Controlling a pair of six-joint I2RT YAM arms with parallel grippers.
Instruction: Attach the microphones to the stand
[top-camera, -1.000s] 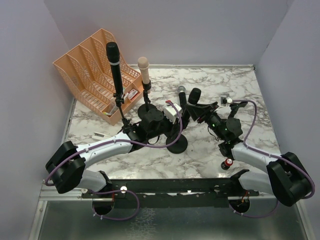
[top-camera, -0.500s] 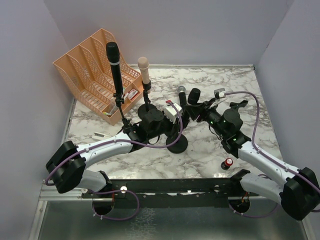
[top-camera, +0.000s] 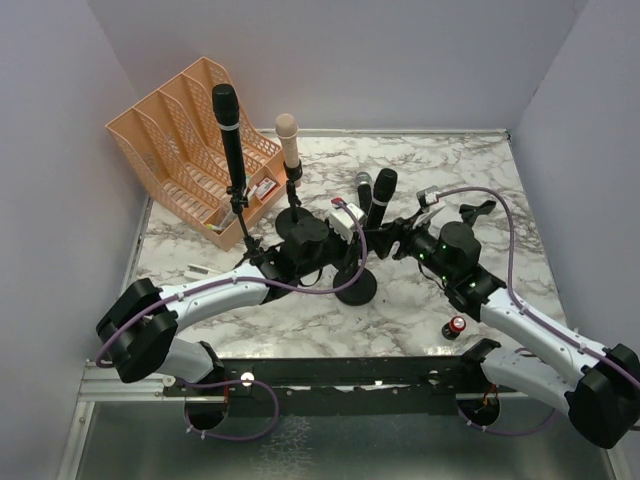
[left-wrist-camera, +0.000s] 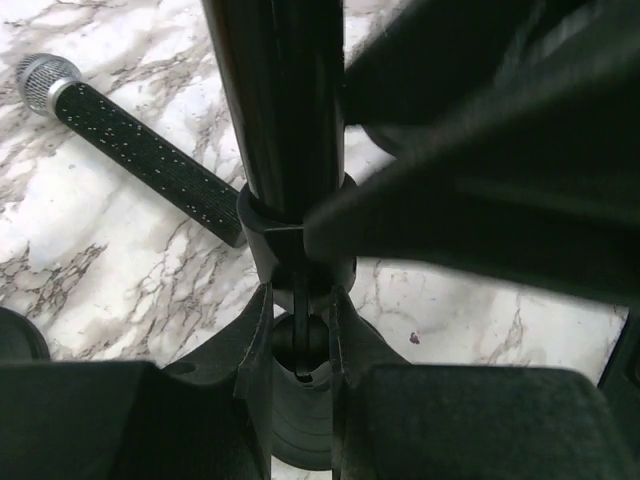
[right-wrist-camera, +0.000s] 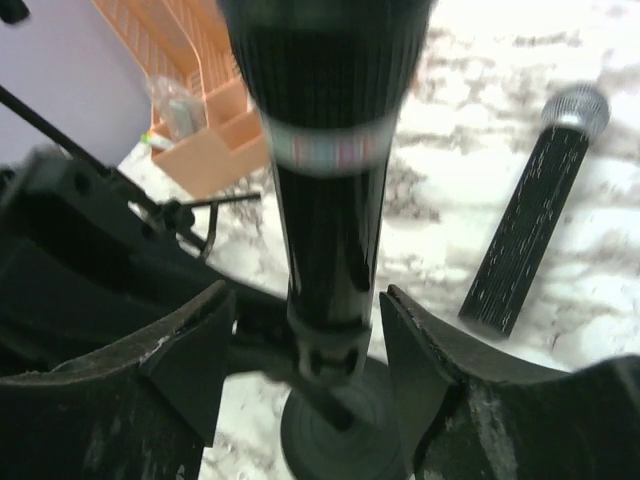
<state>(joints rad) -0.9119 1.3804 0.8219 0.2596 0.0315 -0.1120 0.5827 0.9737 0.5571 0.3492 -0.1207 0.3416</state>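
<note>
I will next use my left gripper to carry the stand it holds, with the black microphone in it, outward onto the open marble beside the peach-pink microphone's stand and let go of the clip joint (left-wrist-camera: 300, 335), because that marble is outward of the gripper.
A black microphone (top-camera: 381, 196) with a silver-grey ring below its head stands in the clip of a short stand whose round base (top-camera: 355, 287) rests on the marble. My left gripper (top-camera: 350, 235) is shut on that stand's clip joint (left-wrist-camera: 300, 335), just under the microphone (left-wrist-camera: 285, 100). My right gripper (top-camera: 394, 243) is open, its fingers (right-wrist-camera: 190, 350) on either side of the microphone's lower body (right-wrist-camera: 330, 200) with a gap on each side. The silver-headed microphone (top-camera: 363, 189) lies on the table behind. Another black microphone (top-camera: 229, 130) and the peach-pink one (top-camera: 289, 140) stand clipped on their stands.
An orange file organizer (top-camera: 190, 120) stands at the back left. A small red-topped battery (top-camera: 457, 326) lies beside the right arm. The silver-headed microphone also shows in the left wrist view (left-wrist-camera: 130, 145) and the right wrist view (right-wrist-camera: 535, 235).
The black microphone has tilted slightly in the clip. My right gripper opened around it. The left gripper stayed on the stand.
</note>
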